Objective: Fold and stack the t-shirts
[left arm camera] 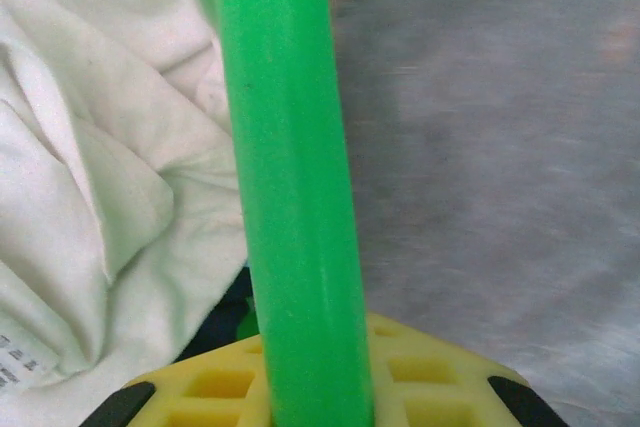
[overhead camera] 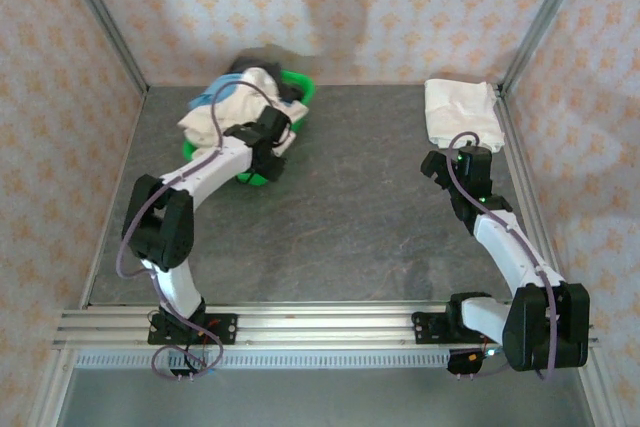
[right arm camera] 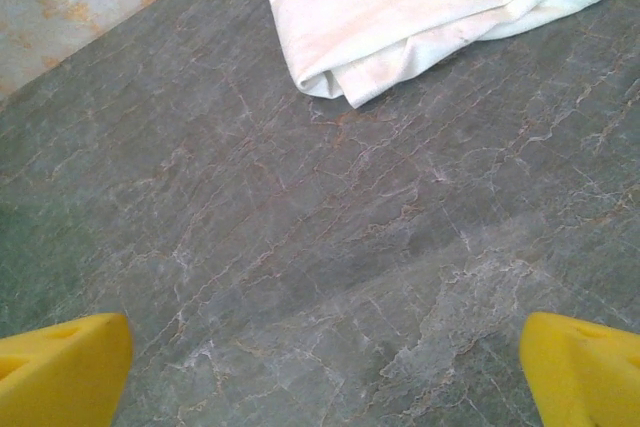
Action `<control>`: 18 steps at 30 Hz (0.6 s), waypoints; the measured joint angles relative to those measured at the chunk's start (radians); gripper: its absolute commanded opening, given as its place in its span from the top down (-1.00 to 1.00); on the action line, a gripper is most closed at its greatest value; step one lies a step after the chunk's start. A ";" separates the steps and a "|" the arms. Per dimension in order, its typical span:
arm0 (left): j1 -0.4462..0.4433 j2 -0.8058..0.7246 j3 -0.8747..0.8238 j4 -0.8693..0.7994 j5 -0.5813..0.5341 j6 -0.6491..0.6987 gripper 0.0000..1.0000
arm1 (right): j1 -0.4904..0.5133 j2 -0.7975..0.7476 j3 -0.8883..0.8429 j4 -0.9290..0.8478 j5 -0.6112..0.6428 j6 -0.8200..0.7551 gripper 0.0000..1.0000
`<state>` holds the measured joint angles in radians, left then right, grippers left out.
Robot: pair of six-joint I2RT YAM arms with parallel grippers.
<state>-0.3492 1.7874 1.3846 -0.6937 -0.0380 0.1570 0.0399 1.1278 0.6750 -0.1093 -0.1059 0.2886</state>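
The left gripper will next drag the green basket's rim sideways toward the side beside it and release it, because bare tabletop still separates the green basket from that side.
Crumpled cream t-shirts are heaped in a green basket at the back left. In the left wrist view the cream cloth lies left of the basket's green rim. That rim runs straight between the yellow fingers of my left gripper, which is shut on it at the basket's right side. A folded cream t-shirt lies flat at the back right, also in the right wrist view. My right gripper hovers just in front of it, wide open and holding nothing.
A light blue garment and a dark one poke out of the basket pile. Patterned walls with metal corner posts close in the grey marbled table. An aluminium rail runs along the near edge.
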 measured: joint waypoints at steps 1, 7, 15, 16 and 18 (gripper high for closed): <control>0.029 0.000 0.000 0.001 -0.012 -0.011 1.00 | -0.001 0.000 0.000 0.000 0.002 0.000 -0.99; 0.185 0.027 0.014 -0.016 -0.087 -0.036 1.00 | -0.002 0.003 0.000 -0.001 0.013 0.002 -0.99; 0.252 0.120 0.083 -0.027 -0.109 0.031 1.00 | -0.002 0.025 0.000 -0.005 0.013 0.004 -0.99; 0.257 0.132 0.097 -0.031 -0.109 0.040 1.00 | -0.002 0.027 0.000 -0.005 0.013 0.004 -0.99; 0.274 0.156 0.128 -0.034 -0.108 0.061 1.00 | -0.002 0.029 0.000 -0.006 0.013 0.004 -0.99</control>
<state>-0.0753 1.9430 1.5124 -0.7277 -0.1459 0.2176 0.0383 1.1568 0.6750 -0.1154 -0.0929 0.2928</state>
